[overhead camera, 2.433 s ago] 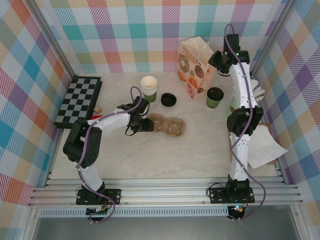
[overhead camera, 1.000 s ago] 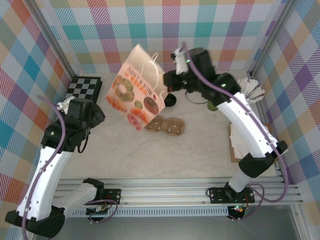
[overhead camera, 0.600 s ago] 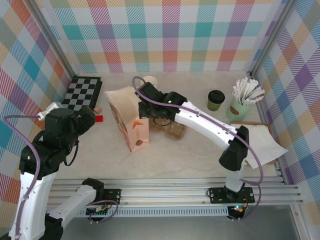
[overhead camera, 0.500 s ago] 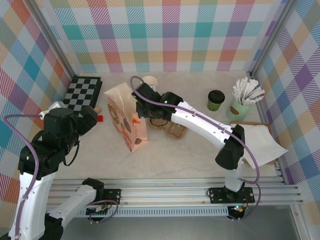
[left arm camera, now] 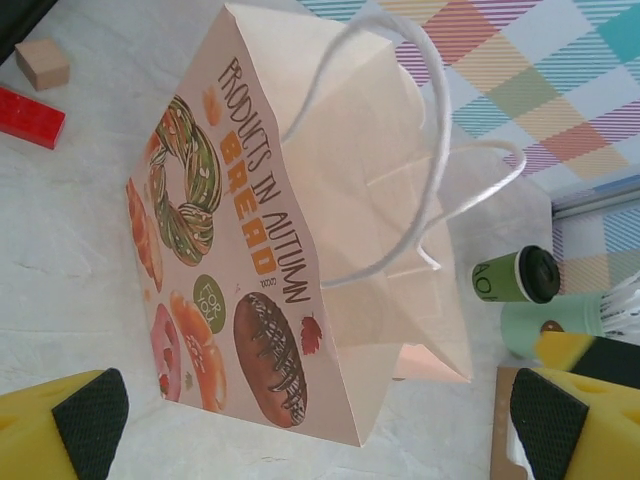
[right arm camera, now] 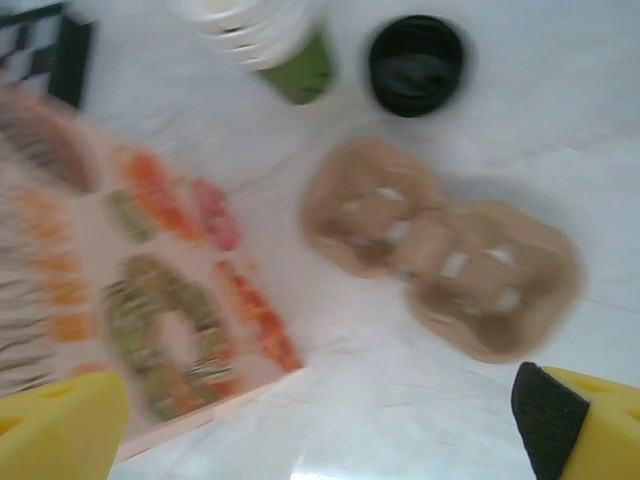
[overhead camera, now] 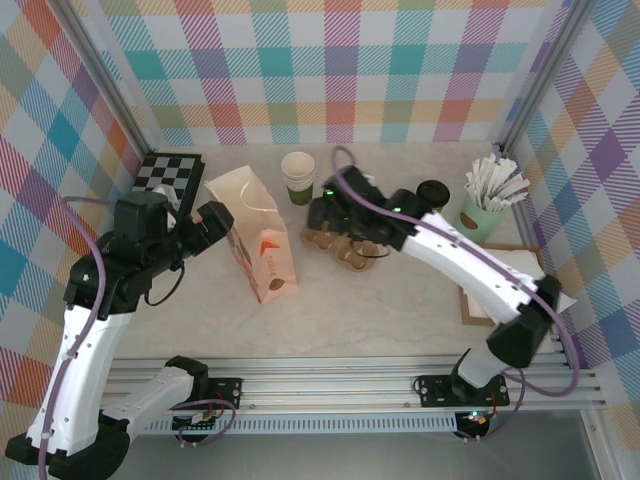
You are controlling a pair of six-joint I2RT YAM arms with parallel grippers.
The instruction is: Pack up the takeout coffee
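My right gripper turns and lowers next onto the narrow middle of the brown cup carrier [overhead camera: 341, 246] [right arm camera: 440, 260], since the carrier lies at an angle below its open fingers.
The takeout coffee [overhead camera: 434, 190], a dark-green cup with a black lid on it, stands at the back right, partly behind my right arm; in the left wrist view the takeout coffee [left arm camera: 515, 275] shows past the bag. A printed paper bag [overhead camera: 258, 240] stands open on the table left of centre. My left gripper [overhead camera: 215, 222] is open just left of the bag [left arm camera: 300, 230], nothing in it. My right gripper [overhead camera: 318, 215] is open to the right of the bag, above the brown cup carrier [right arm camera: 440, 260]. A loose black lid [right arm camera: 415, 62] lies behind the carrier.
A stack of lidless cups [overhead camera: 297, 177] stands at the back centre. A mint-green cup of white sticks [overhead camera: 485, 205] is at the back right, with paper on a board [overhead camera: 520, 285] nearer. A checkerboard [overhead camera: 165, 175], a red block [left arm camera: 30, 115] and a wooden block [left arm camera: 42, 62] lie left.
My right gripper carried the bag from the back right to left of centre, let go of it and drew back to the right. My left arm rose from the cup carrier and drew back to the left.
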